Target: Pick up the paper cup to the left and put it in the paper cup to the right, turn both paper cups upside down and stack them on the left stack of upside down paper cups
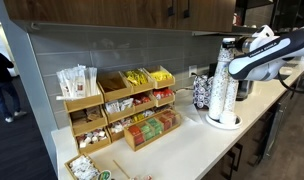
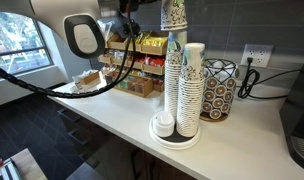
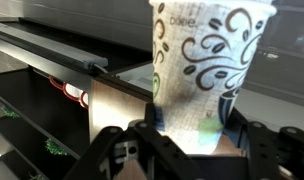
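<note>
The held cup already hangs rim down right above the top of the taller stack, so my gripper needs to lower the cup onto it next and let the cup go.
My gripper (image 3: 192, 140) is shut on a white paper cup (image 3: 207, 60) printed with black swirls and a greenish mark. Its fingers (image 3: 142, 140) press the cup's narrow end from both sides. Whether a second cup sits nested inside it does not show. In an exterior view the held cup (image 2: 173, 14) hangs rim down right over the top of the left stack of upside down paper cups (image 2: 175, 75); I cannot tell if they touch. A shorter like stack (image 2: 193, 85) stands just beside it. The arm (image 1: 267, 50) reaches over the left stack only (image 1: 224, 90).
Both stacks stand on a round white base (image 2: 182, 139) near the counter's front edge. A wire holder with round coffee pods (image 2: 218, 90) sits behind them, by a wall outlet with a cable (image 2: 254, 55). A wooden organiser of packets (image 1: 122, 105) fills the counter farther along.
</note>
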Controlling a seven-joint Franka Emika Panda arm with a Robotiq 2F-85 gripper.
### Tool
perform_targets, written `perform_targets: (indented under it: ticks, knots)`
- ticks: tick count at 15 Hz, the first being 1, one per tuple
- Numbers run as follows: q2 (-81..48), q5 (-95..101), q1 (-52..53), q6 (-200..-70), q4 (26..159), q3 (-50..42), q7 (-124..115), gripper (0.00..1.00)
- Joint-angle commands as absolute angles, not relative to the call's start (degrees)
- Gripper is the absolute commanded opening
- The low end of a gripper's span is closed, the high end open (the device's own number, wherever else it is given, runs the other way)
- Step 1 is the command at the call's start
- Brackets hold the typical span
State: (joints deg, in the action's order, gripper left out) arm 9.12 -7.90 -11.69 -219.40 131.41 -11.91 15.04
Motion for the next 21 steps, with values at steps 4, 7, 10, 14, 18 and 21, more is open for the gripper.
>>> perform_targets:
  ticks: [4, 7, 10, 14, 18, 21]
  knots:
    - [5.4, -9.4, -11.5, -221.3, 129.7, -11.4, 14.6, 0.42]
    - [4.2, -9.3, -11.5, -221.3, 129.1, -11.5, 14.4, 0.42]
    - [3.8, -9.5, -11.7, -220.4, 129.3, -11.5, 15.4, 0.92]
    - [4.7, -9.2, -12.0, -220.0, 129.6, -11.7, 15.4, 1.0]
    - [7.5, -6.3, -12.4, -217.3, 130.5, -11.8, 13.5, 1.0]
    - [11.7, -2.2, -12.7, -213.1, 131.7, -12.2, 13.2, 1.0]
